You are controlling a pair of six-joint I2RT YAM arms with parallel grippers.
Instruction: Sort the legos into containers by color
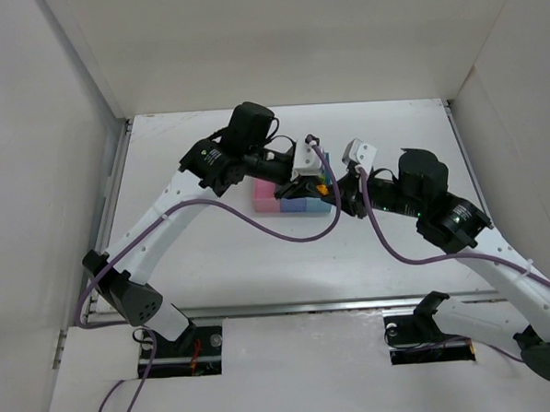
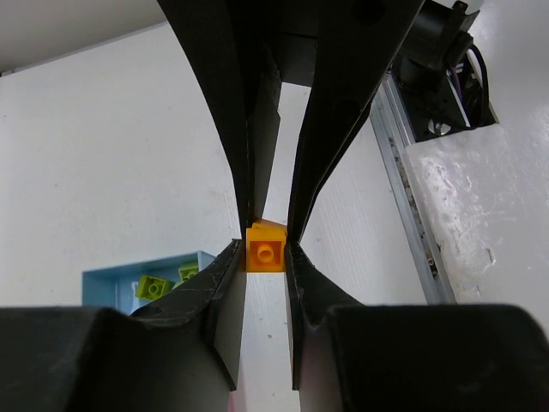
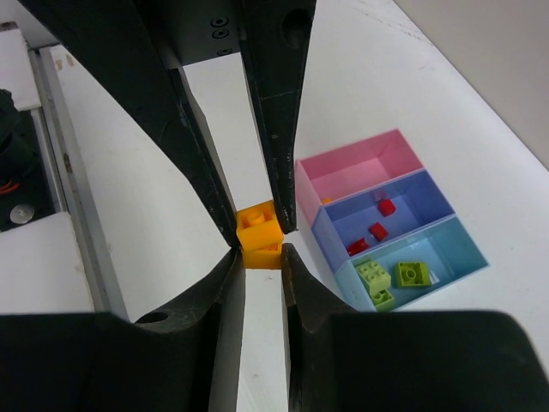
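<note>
Some orange already shows in the pink bin (image 3: 360,163). My left gripper will first pull away from my right gripper, then turn downward to get down over the bin.
Two orange-yellow legos stacked together (image 3: 259,239) hang above the table just right of the containers. My right gripper (image 3: 259,255) is shut on the lower one. My left gripper (image 2: 266,251) is shut on the orange-yellow lego (image 2: 266,249) from the opposite side. In the top view the two grippers meet at the orange legos (image 1: 321,191). The pink bin (image 3: 360,163) has a speck of orange in its corner. The medium blue bin (image 3: 412,210) holds three red legos (image 3: 377,230). The light blue bin (image 3: 450,249) holds yellow-green legos (image 3: 411,274), which also show in the left wrist view (image 2: 154,287).
The row of bins (image 1: 289,205) stands mid-table under the left wrist. A metal rail (image 2: 412,206) runs along the table edge. White walls enclose the table on the left, right and back.
</note>
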